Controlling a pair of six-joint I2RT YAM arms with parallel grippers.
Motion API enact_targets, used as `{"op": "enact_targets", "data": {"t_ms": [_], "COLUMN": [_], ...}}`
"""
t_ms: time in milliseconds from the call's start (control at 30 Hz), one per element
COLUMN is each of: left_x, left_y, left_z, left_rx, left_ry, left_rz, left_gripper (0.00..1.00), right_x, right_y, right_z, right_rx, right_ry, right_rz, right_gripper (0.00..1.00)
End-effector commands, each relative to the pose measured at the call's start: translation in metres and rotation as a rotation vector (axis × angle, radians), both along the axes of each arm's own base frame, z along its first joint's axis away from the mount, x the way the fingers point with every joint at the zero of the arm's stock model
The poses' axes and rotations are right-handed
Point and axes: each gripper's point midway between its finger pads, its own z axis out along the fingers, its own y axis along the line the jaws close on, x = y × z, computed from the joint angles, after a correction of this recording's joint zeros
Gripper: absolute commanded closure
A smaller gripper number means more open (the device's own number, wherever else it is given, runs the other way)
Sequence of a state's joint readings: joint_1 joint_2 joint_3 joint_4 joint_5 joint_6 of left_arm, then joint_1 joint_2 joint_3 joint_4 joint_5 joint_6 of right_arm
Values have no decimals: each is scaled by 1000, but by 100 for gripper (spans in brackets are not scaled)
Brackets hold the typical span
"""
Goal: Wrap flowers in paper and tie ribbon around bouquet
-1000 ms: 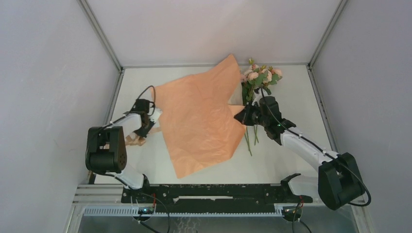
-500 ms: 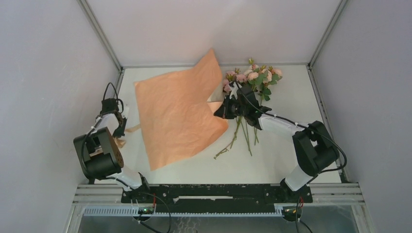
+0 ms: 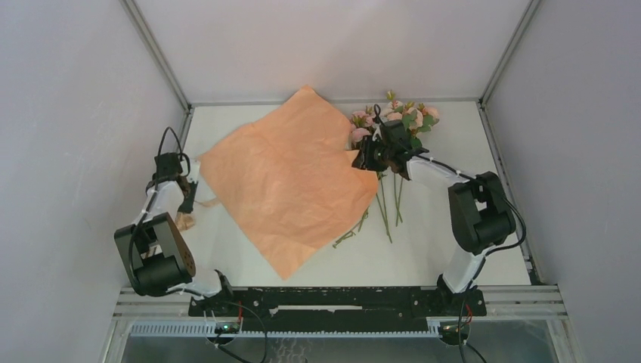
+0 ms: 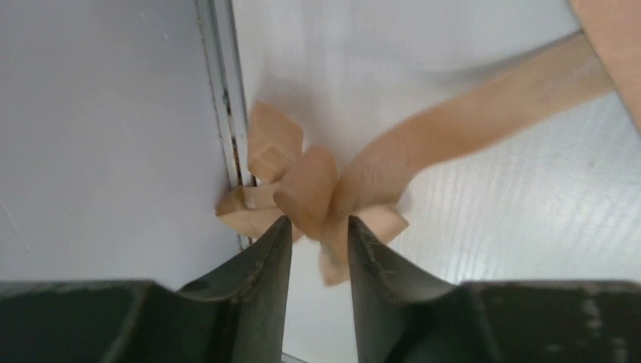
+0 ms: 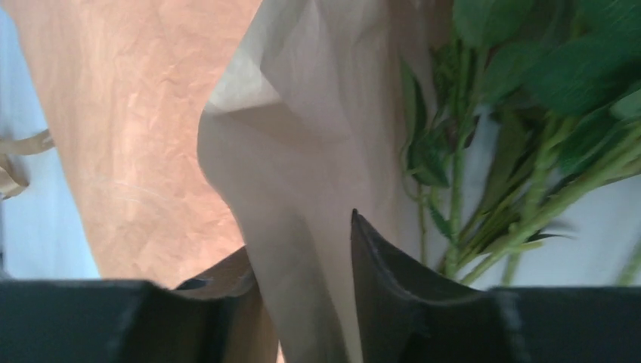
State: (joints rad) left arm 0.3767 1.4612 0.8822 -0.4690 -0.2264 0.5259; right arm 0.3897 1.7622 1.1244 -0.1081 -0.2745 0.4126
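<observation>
The robot's right hand has to leave the loose paper fold, move away from the paper and go down onto the thin stem farthest from it, because green stems lie beside the fold.
The tan paper (image 3: 291,181) lies spread as a diamond in the middle of the table. My right gripper (image 3: 364,160) is at its right corner, beside the flowers (image 3: 393,117). In the right wrist view a raised fold of the paper (image 5: 302,136) runs loosely between the parted jaws of the right gripper (image 5: 299,234), with green stems (image 5: 461,189) just to the right. My left gripper (image 3: 187,198) is by the left wall. In its wrist view the jaws of the left gripper (image 4: 318,221) stand narrowly apart around the bunched ribbon (image 4: 310,189), with a gap showing.
The enclosure's left wall and its metal rail (image 4: 227,113) run right beside the ribbon bunch. One ribbon strand (image 3: 207,202) reaches toward the paper's left edge. The flower stems (image 3: 387,208) lie on the table to the right of the paper, one partly under it.
The lifted paper has come down flat and turned. My right gripper moved toward the blooms and its jaws parted. The left jaws widened slightly at the ribbon.
</observation>
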Motion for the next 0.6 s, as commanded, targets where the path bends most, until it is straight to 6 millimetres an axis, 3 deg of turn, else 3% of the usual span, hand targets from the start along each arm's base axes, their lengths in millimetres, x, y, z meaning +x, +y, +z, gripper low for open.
{"op": "enact_targets", "data": {"t_ms": [0,133,233,367,433,567], "left_x": [-12,-17,-14,0,11,39], "left_y": [-26,-53,-78,-123,-151,-185], "left_z": [8,19,34,49,46,27], "left_rx": [-44,-23,-11,-53,-54,0], "left_ry": [5,21,6,-52,-51,-24], "left_rz": [-97,-223,-307,-440,-524,-599], "left_gripper": [51,26,19,19,19,19], "right_x": [14,10,5,10,16,30], "right_y": [-36,-105,-147,-169,-171,-173], "right_z": [46,66,58,28,9,-17], "right_rx": [-130,-263,-312,-301,-275,-246], "right_ry": [-124,-148,-116,-30,16,72], "right_rz": [-43,-226,-335,-368,-373,-370], "right_gripper": [51,45,45,42,26,24]}}
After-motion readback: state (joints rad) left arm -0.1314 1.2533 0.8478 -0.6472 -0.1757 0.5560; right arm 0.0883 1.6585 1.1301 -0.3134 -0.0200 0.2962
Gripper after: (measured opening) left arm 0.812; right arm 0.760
